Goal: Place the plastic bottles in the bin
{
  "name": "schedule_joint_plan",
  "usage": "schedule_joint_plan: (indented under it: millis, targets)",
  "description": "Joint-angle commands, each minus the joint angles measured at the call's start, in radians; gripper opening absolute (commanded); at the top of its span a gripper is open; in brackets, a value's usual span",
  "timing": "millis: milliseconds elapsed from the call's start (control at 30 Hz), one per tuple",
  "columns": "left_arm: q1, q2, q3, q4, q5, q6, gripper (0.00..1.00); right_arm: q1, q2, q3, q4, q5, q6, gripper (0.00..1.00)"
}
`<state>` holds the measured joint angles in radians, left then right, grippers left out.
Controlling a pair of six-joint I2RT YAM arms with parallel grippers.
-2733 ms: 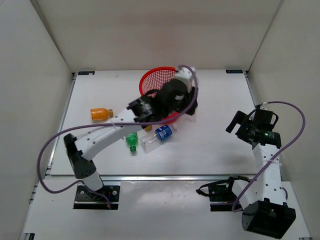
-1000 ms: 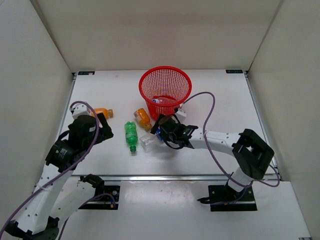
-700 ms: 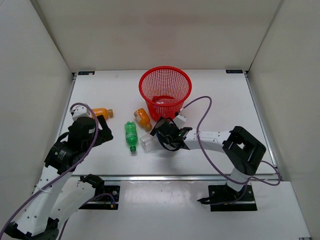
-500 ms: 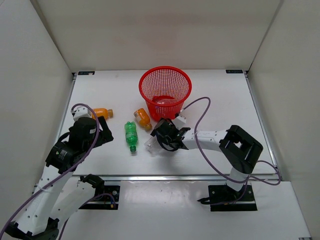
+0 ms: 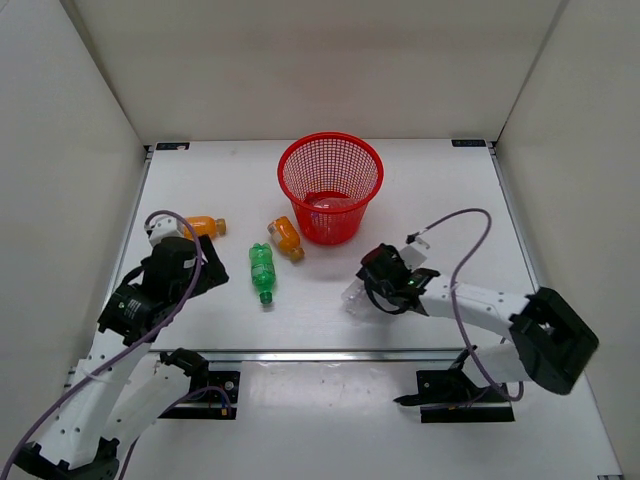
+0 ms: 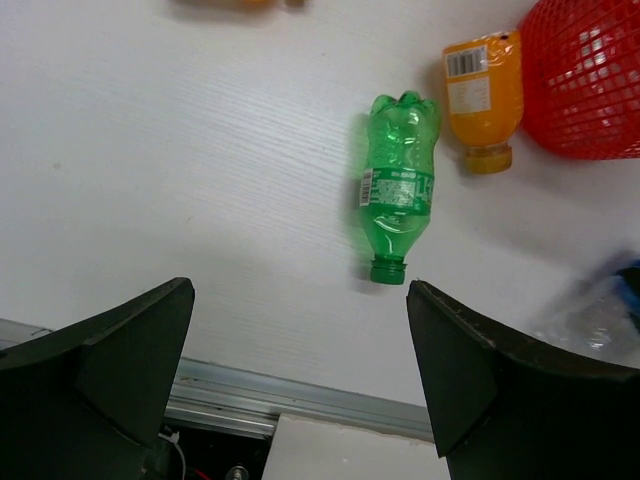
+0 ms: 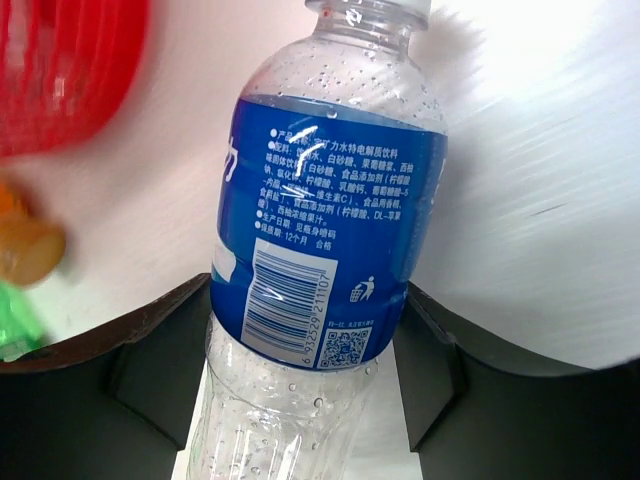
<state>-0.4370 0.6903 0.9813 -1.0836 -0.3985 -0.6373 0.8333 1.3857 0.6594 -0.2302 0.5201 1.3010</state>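
Note:
The bin stands outward and to the left of my right gripper in the top view, so I will next raise my right gripper outward over the bin's opening (image 5: 331, 172) to release the clear bottle.
My right gripper (image 5: 372, 285) (image 7: 305, 345) is shut on a clear plastic bottle with a blue label (image 7: 320, 240) (image 5: 354, 293), its fingers (image 7: 165, 350) pressed against both sides. It holds the bottle low over the table, near and right of the red mesh bin (image 5: 332, 190) (image 6: 590, 80). A green bottle (image 5: 262, 272) (image 6: 398, 185) and an orange bottle (image 5: 286, 238) (image 6: 483, 100) lie left of the bin. Another orange bottle (image 5: 203, 226) lies farther left. My left gripper (image 5: 205, 272) (image 6: 298, 290) hangs open above the table, near and left of the green bottle, with nothing between its fingers.
White walls enclose the table on three sides. A metal rail (image 6: 300, 410) runs along the near edge under my left gripper. The right arm's purple cable (image 5: 470, 230) loops above the table on the right.
My right gripper has shut on the blue-label bottle and carried it from beside the orange bottle toward the right and nearer. The left arm has moved left and down, away from the bin, and its gripper has opened wider.

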Motion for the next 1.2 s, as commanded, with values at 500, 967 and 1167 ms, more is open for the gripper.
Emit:
schedule_joint_plan:
  millis: [500,967,1167]
  targets:
    - [0.047,0.153,-0.167,0.185,0.142,-0.07,0.98,-0.424,-0.144,0.555,0.35,-0.444,-1.153,0.13]
    - [0.04,0.198,-0.223,0.266,0.228,-0.101,0.99,-0.309,0.299,0.775,0.44,-0.786,-1.376,0.56]
    - [0.024,0.268,-0.24,0.356,0.242,-0.098,0.99,-0.307,0.25,0.766,0.397,-0.726,-1.401,0.99]
